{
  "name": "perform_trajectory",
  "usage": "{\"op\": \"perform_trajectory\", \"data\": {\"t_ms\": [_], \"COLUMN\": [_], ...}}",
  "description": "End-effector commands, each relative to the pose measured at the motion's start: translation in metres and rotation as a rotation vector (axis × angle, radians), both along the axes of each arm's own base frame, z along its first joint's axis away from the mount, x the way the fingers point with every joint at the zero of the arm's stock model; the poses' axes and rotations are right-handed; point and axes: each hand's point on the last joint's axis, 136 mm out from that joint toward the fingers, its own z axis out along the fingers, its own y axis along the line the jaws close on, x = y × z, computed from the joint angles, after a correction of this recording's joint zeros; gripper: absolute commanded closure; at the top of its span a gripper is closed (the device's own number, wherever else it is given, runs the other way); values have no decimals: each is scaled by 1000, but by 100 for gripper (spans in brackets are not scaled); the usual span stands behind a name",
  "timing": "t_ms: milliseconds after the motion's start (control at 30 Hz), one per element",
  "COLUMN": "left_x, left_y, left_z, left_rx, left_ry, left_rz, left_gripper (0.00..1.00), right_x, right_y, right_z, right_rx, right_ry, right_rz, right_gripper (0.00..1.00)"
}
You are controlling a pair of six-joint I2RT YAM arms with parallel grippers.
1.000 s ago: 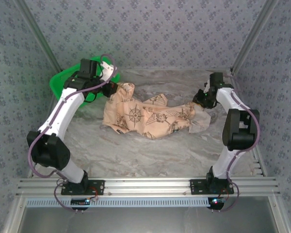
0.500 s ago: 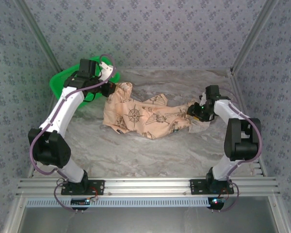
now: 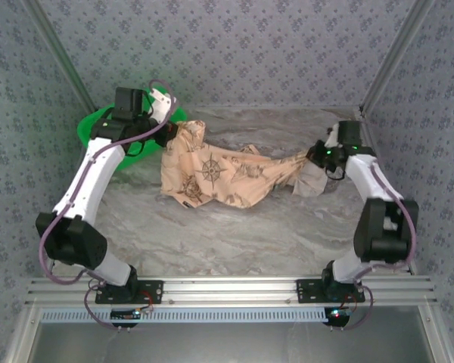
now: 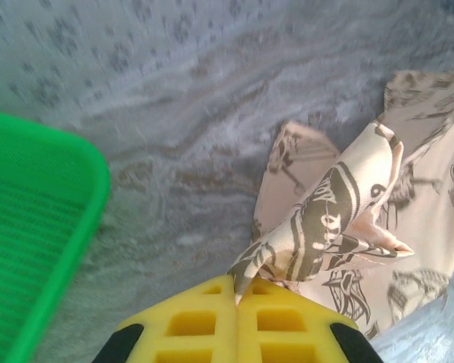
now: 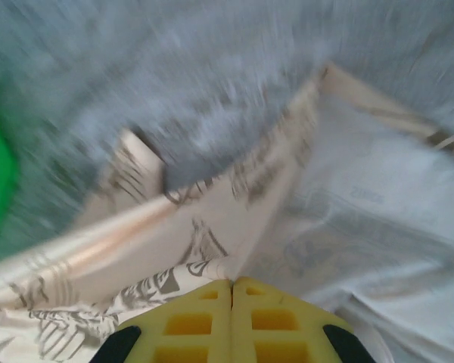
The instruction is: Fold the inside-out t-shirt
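Observation:
I will raise the shirt's corner with my left gripper, then bring it back and down over the bare marbled surface to release it, because the shirt lies crumpled.
The tan-peach t-shirt point(image 3: 231, 176) with dark brown compass prints lies crumpled across the back of the table, its pale reverse side point(image 3: 312, 182) showing at the right end. My left gripper point(image 3: 172, 136) is shut on the shirt's upper left corner, and a twisted fold of printed cloth point(image 4: 318, 227) runs into the closed yellow fingers point(image 4: 204, 321). At the shirt's right end my right gripper point(image 3: 315, 154) is shut on the cloth point(image 5: 212, 268), where printed and pale sides meet at the closed yellow fingers point(image 5: 276, 321). The span between the two grips still lies mostly slack on the table.
A green basket point(image 3: 91, 128) stands at the back left, right beside my left arm, its rim point(image 4: 76, 227) close to the left gripper. Patterned walls close in the table point(image 3: 234, 234) at the back and sides. Bare marbled surface lies in front of the shirt.
My right gripper closed on the shirt's right end and lifted it. The left gripper lifted slightly toward the back with its corner.

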Motion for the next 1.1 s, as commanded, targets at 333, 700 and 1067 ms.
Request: {"op": "perform_trajectory", "data": {"t_ms": [333, 700, 1067], "left_x": [-125, -115, 9], "left_y": [16, 25, 9], "left_z": [166, 181, 153], "left_rx": [-111, -32, 30], "left_ry": [-474, -579, -493], "left_rz": [-101, -66, -47], "left_gripper": [100, 100, 100], "right_x": [-176, -150, 17], "right_y": [-24, -41, -80], "right_z": [271, 280, 210], "right_rx": [-91, -93, -81], "right_ry": [-568, -531, -410], "right_rz": [-205, -264, -198], "right_gripper": [100, 100, 100]}}
